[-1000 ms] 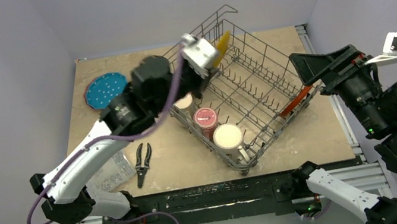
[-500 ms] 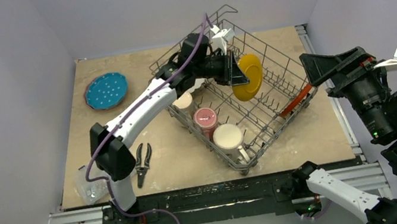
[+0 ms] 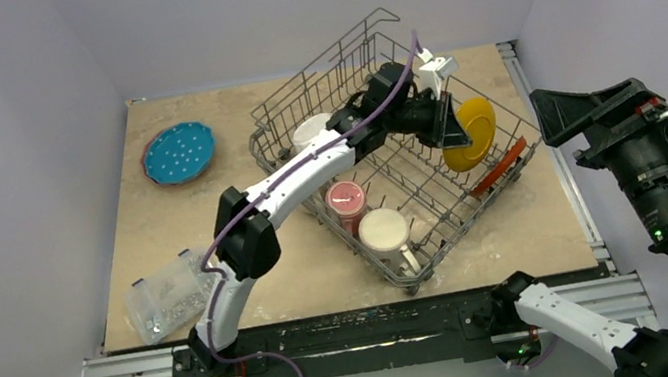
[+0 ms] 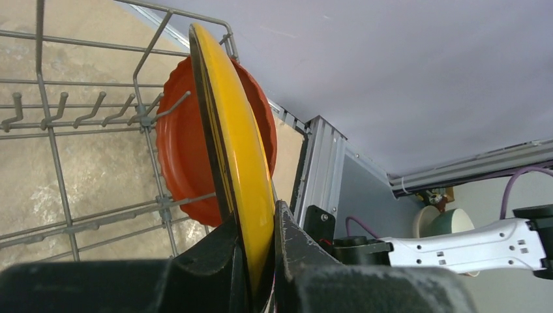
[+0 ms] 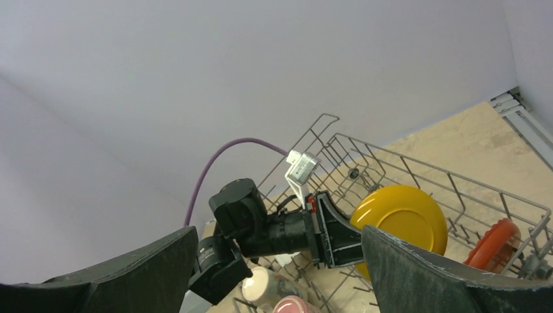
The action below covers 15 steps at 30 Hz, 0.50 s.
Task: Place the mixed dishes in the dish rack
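I will move my left gripper down into the rack (image 3: 359, 53) next, so the yellow plate's edge goes from above the rack's wires down beside the upright red-orange plate.
My left gripper (image 3: 450, 125) reaches across the dish rack (image 3: 359, 53) and is shut on the rim of a yellow plate (image 3: 475, 131). It holds the plate on edge above the rack's right side. In the left wrist view the yellow plate (image 4: 238, 137) stands just in front of a red-orange plate (image 4: 179, 156) set upright in the tines, and my left gripper (image 4: 261, 257) pinches its lower rim. A cream mug (image 3: 309, 132), a maroon mug (image 3: 346, 199) and another cream mug (image 3: 383, 231) sit in the rack. A blue dotted plate (image 3: 179, 153) lies on the table at far left. My right gripper (image 3: 591, 112) is open and raised to the right of the rack.
A clear plastic box of metal parts (image 3: 165, 296) sits at the table's near left edge. My left arm's elbow (image 3: 248, 245) hangs over the spot beside the rack's near left side. The table's metal side rail (image 3: 568, 192) runs right of the rack.
My left arm has swung the yellow plate from the rack's back left across to its right side, beside the red-orange plate. My right gripper drifted slightly right. The pliers are now hidden.
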### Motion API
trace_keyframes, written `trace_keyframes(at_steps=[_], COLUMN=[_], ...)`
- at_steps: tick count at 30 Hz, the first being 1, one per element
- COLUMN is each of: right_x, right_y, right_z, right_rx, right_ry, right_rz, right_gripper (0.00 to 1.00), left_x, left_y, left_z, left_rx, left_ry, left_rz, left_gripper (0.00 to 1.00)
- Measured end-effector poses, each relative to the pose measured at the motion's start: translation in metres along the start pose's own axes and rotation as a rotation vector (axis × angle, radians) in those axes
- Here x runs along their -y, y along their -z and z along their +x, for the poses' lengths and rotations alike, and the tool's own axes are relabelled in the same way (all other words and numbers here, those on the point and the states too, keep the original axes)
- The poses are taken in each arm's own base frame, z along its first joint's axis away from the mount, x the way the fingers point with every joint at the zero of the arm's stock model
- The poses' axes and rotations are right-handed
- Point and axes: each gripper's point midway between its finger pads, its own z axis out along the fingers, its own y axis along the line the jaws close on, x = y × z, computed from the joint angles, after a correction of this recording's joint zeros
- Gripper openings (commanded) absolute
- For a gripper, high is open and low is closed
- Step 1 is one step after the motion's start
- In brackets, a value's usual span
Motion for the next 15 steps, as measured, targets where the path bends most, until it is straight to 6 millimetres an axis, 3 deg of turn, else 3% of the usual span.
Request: trace_keyframes(at_steps=[4,15], right_x=[0.003,0.009], right_y=[0.002,0.004], right_z=[-0.004,-0.006], right_rx=[0.003,0.003], right_ry=[0.02,0.063], right_rz=[0.019,0.047], right_gripper=[0.98,0.98], left_x=[-0.004,-0.037], left_y=[-0.015,-0.03], left_z=[0.011,0.03], left_rx=[-0.019,-0.053], left_ry=[-0.03,-0.075], left_rz=[0.004,-0.054], left_gripper=[0.0,0.0])
